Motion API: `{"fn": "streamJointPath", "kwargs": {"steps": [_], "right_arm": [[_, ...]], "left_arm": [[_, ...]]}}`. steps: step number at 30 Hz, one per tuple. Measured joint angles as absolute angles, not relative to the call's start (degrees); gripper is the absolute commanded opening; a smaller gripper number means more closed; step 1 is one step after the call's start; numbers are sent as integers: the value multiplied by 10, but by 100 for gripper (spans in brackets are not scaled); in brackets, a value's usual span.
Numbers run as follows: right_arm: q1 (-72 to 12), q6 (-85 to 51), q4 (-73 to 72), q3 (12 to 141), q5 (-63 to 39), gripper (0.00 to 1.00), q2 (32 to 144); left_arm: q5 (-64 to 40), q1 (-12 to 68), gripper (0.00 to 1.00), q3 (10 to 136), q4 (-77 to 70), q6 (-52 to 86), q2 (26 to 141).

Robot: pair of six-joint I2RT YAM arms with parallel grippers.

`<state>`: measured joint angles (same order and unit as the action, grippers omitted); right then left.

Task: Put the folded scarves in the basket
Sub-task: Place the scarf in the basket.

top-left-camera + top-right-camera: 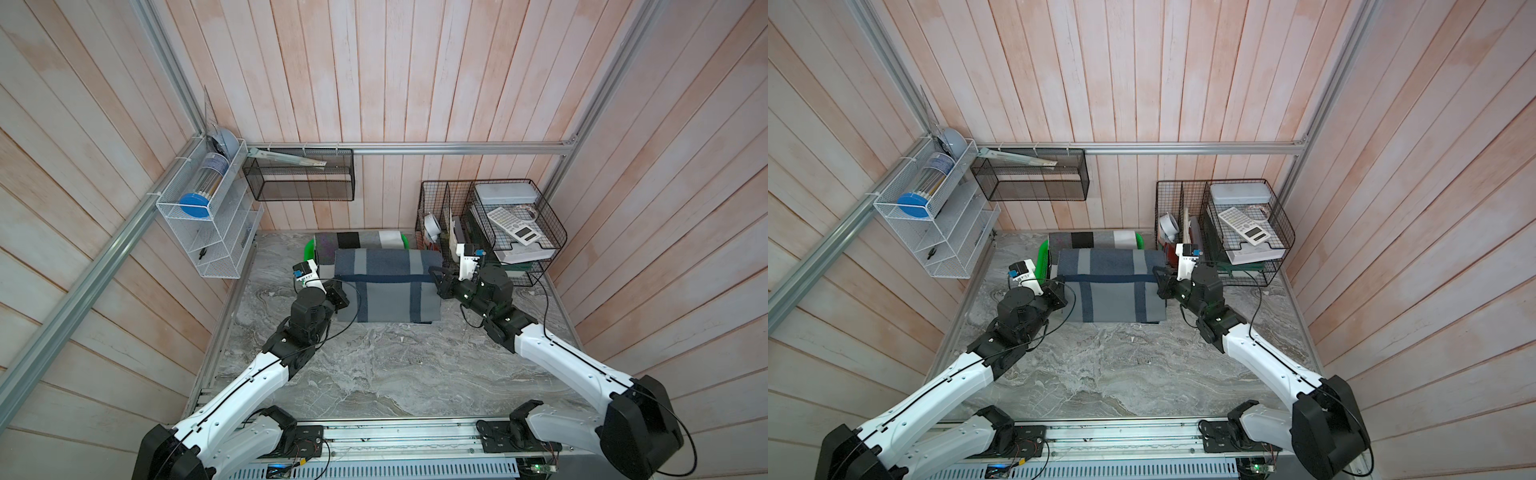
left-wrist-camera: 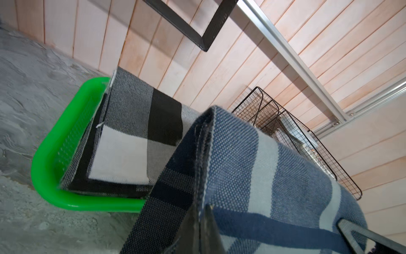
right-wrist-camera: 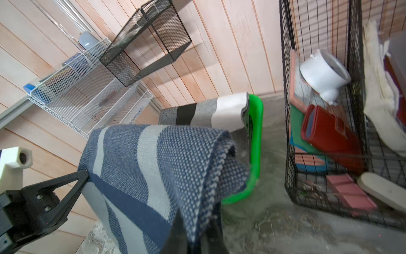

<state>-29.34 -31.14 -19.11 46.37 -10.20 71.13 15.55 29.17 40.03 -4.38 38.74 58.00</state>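
My left gripper moves outward over the second folded cloth (image 1: 359,240) (image 2: 129,137) next and releases.
The folded scarf (image 1: 386,286), blue with grey and navy stripes, hangs stretched between my two grippers above the marble table. My left gripper (image 1: 341,293) is shut on the scarf's left edge (image 2: 201,220). My right gripper (image 1: 437,279) is shut on its right edge (image 3: 197,231). Just behind the scarf sits the bright green basket (image 1: 308,251), close to the back wall. A second folded cloth (image 1: 359,240), in grey, black and white blocks, lies in it. The scarf's far fold (image 3: 153,158) covers the basket's near rim (image 3: 256,136) in both top views.
A black wire organizer (image 1: 490,224) with a calculator and boxes stands at the back right, close to my right wrist. A black mesh shelf (image 1: 299,174) hangs on the back wall. A white wire rack (image 1: 208,216) is fixed to the left wall.
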Motion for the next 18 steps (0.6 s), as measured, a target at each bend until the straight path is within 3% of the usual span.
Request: {"fn": "streamJointPath", "kwargs": {"steps": [18], "right_arm": [[-296, -282, -131, 742, -82, 0, 938]], "left_arm": [[161, 197, 0, 526, -12, 373, 658]]}}
